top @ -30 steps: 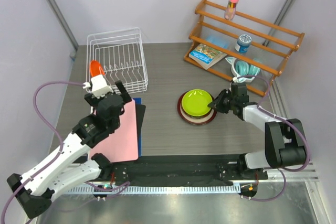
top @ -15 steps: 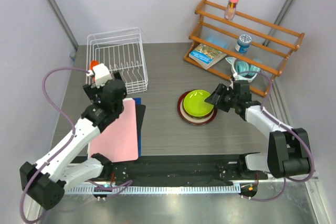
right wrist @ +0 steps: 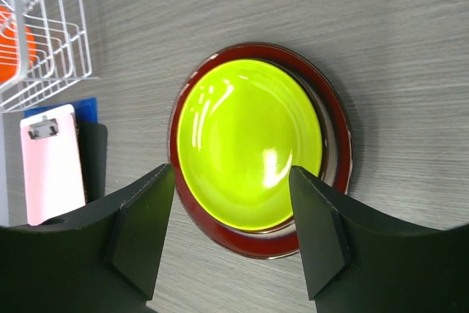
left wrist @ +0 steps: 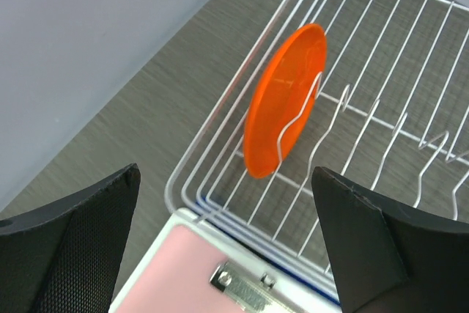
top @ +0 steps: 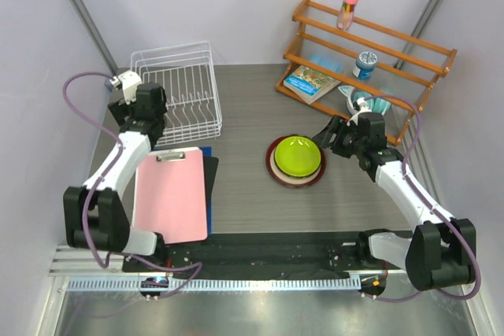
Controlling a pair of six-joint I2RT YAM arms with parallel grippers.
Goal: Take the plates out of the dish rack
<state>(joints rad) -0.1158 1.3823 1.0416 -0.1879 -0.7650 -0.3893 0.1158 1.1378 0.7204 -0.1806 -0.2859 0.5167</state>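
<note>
My left gripper moves down and outward next, its open fingers astride the orange plate's near rim [left wrist: 254, 128], and closes. The orange plate [left wrist: 286, 100] stands upright between the rack's wires, hence this move.
The orange plate [left wrist: 286, 100] stands upright between prongs at the left front corner of the white wire dish rack [left wrist: 381, 108]. My left gripper [left wrist: 227, 247] hovers over that corner, open and empty. In the top view the left gripper [top: 151, 116] hides the orange plate at the rack [top: 181, 76]. The lime green plate [top: 296, 154] lies on top of a stack showing a cream band and a dark red rim [top: 273, 171]. My right gripper [top: 329, 134] is open and empty just right of the stack. In the right wrist view the green plate [right wrist: 249, 141] and the red rim [right wrist: 250, 245] lie between its open fingers [right wrist: 231, 232].
A pink clipboard [top: 171, 198] lies in front of the rack, over a dark blue sheet [top: 209, 171]. A wooden slatted shelf [top: 366, 57] at the back right holds a book, a can, a bottle and a teal bowl [top: 370, 104]. Grey walls close both sides.
My left arm swung down and left from over the clipboard to the rack's front left corner. My right gripper rose off the stack's edge.
</note>
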